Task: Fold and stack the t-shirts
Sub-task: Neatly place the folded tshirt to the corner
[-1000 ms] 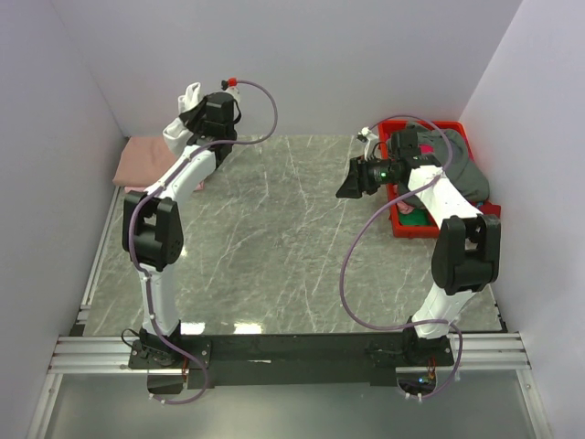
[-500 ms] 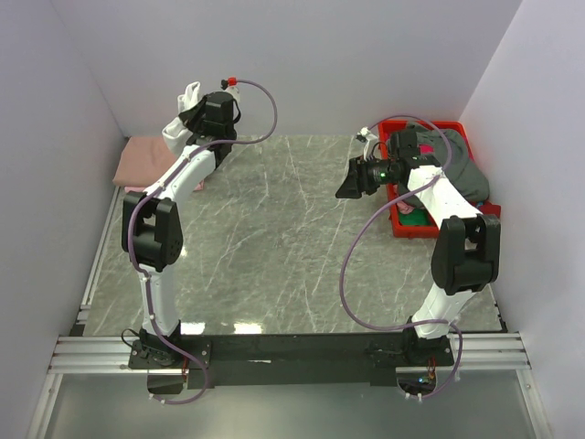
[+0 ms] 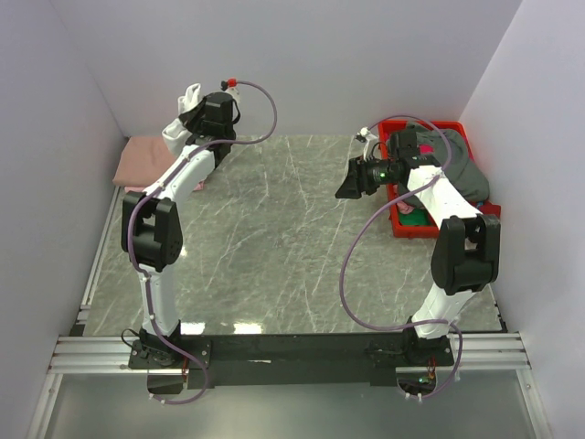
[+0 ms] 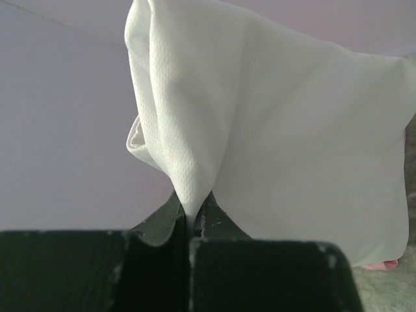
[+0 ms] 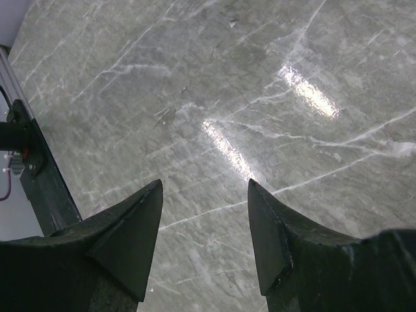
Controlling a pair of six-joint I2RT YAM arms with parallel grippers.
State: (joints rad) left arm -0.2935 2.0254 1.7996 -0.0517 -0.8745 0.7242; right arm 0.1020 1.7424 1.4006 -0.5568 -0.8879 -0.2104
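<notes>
The white t-shirt should next be lowered by the left gripper onto the salmon-pink t-shirt (image 3: 144, 162) and released, since that t-shirt is below the left gripper and to its left in the top view.
My left gripper (image 3: 196, 107) is raised at the back left and is shut on the white t-shirt (image 3: 181, 122), which hangs bunched from it. In the left wrist view the white cloth (image 4: 260, 123) rises from between the closed fingers (image 4: 190, 214). A folded salmon-pink t-shirt (image 3: 144, 162) lies on the table at the far left, just below the white one. My right gripper (image 3: 348, 186) is open and empty above the table's right side; its fingers stand apart over bare marble (image 5: 205, 185). A grey t-shirt (image 3: 457, 165) drapes over the red bin.
The red plastic bin (image 3: 411, 224) stands at the back right against the wall, with some green and pink cloth inside. Walls close in the left, back and right sides. A metal rail (image 3: 274, 352) runs along the near edge.
</notes>
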